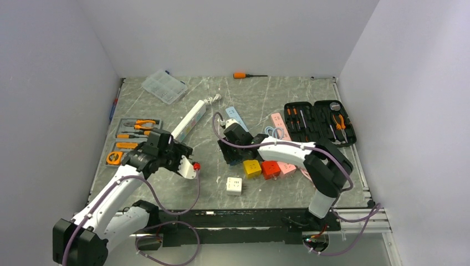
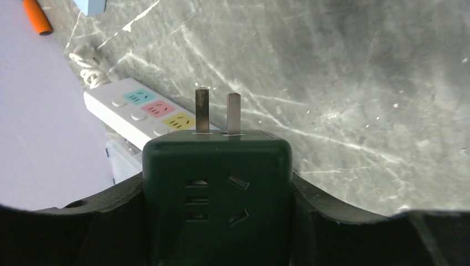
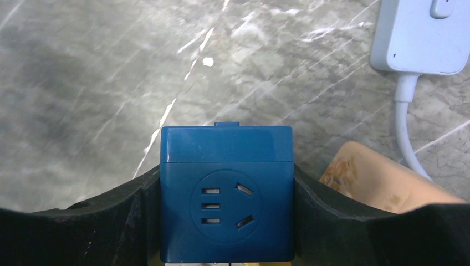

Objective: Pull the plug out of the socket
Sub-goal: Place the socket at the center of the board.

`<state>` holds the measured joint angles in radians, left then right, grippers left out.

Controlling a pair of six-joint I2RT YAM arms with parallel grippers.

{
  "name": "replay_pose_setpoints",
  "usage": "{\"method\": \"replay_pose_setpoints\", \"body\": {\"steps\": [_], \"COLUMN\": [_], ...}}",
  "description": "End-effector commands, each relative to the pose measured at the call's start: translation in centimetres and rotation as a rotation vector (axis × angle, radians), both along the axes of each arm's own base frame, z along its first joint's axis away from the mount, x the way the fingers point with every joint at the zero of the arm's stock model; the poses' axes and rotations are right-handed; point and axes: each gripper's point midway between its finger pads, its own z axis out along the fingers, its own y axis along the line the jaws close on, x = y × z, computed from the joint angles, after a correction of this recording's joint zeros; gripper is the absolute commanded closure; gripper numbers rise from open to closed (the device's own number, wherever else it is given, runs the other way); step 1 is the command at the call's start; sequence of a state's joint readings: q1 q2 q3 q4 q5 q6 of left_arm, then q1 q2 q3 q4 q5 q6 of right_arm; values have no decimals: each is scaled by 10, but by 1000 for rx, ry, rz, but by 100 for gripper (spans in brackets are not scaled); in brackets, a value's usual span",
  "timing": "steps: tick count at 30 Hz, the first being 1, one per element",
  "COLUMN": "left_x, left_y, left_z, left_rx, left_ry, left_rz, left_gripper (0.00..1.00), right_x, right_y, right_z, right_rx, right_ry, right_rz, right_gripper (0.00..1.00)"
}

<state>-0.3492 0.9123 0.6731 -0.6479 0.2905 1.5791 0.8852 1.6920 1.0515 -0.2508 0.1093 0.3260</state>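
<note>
I will next move my left gripper across to its right in the top view and down and let go of the plug, because bare tabletop by the white cube [image 1: 224, 173] lies below it.
The plug [image 2: 217, 160] is a dark green cube with two metal prongs [image 2: 202, 110] sticking out bare at its far end. My left gripper [image 2: 217, 191] is shut on it, one finger on each side, held above the table at the left [image 1: 185, 160]. The socket [image 3: 226, 149] is a blue cube with slots on its upper face. It sits clamped between the fingers of my right gripper [image 3: 226, 185], which is shut on it near the table's middle [image 1: 233, 154]. Plug and socket are apart, with nothing in the prongs' way.
A white power strip [image 1: 188, 119] lies beyond the left gripper. Yellow [image 1: 252, 168], red [image 1: 271, 168] and white [image 1: 234, 185] cubes sit by the right gripper, with a light blue strip [image 3: 421, 33] and a pink strip [image 1: 282, 138]. A tool case [image 1: 318, 121] lies at the right, a tool tray [image 1: 136, 130] at the left.
</note>
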Motion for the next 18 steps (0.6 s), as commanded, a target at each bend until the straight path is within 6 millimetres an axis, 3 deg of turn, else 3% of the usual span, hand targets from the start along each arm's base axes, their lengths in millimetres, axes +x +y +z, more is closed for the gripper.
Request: {"method": "replay_pose_setpoints", "body": {"steps": [1, 6, 9, 15, 18], "left_x": [-6, -7, -4, -5, -4], "left_y": [-15, -23, -25, -40, -48], "left_z": [5, -3, -7, -10, -14], "left_rx": [-43, -27, -6, -12, 8], "left_ry": [38, 89, 105, 169, 173], "left_rz": [-4, 16, 46, 59, 32], "left_gripper": [100, 100, 100, 100, 100], "right_x": [44, 47, 43, 40, 39], "right_y": [20, 21, 22, 22, 22], "right_z": [23, 8, 11, 67, 97], "right_rx": [51, 19, 22, 111, 162], "right_ry": [-152, -138, -123, -164, -191], "right_rz": [-102, -119, -113, -111, -102], "right_gripper": [90, 44, 33, 1, 0]}}
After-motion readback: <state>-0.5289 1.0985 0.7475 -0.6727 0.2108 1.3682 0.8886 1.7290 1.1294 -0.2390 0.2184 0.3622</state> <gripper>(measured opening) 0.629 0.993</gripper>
